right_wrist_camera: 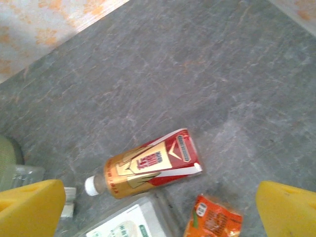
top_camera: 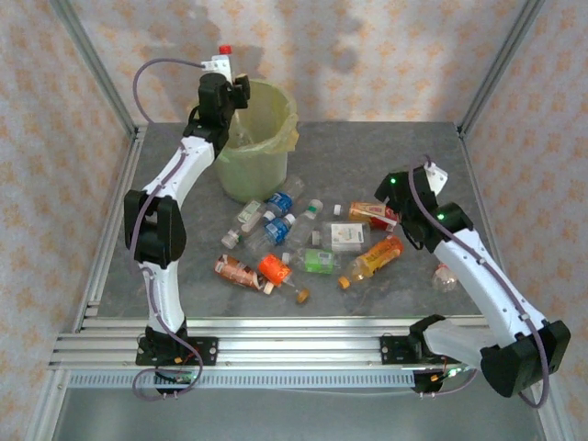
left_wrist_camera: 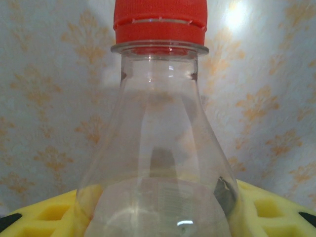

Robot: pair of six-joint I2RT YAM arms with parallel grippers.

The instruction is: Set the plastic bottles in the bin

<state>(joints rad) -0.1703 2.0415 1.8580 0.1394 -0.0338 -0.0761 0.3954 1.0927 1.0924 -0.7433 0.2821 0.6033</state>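
The left gripper eases farther over the bin's opening (top_camera: 261, 114) next and releases the clear plastic bottle, since the gripper still holds it close to the bin's rim.
My left gripper (top_camera: 220, 77) (left_wrist_camera: 158, 219) is shut on a clear plastic bottle (left_wrist_camera: 158, 148) with a red cap (top_camera: 224, 48). It holds the bottle upright, high at the left rim of the bin (top_camera: 248, 170), a pale bucket lined with a yellow-green bag. My right gripper (top_camera: 393, 196) (right_wrist_camera: 160, 207) is open, hovering above a red and gold bottle (right_wrist_camera: 148, 168) (top_camera: 374, 213) that lies flat on the table. Several more bottles lie between the arms, among them a blue-labelled one (top_camera: 280, 204), an orange one (top_camera: 274, 268) and a green one (top_camera: 319, 261).
A white-labelled bottle (right_wrist_camera: 123, 224) and an orange-labelled bottle (right_wrist_camera: 212, 222) lie just below the red and gold one. Another clear bottle (top_camera: 444, 277) rests by the right arm's inner side. Metal frame posts and patterned walls enclose the grey table (top_camera: 386, 152).
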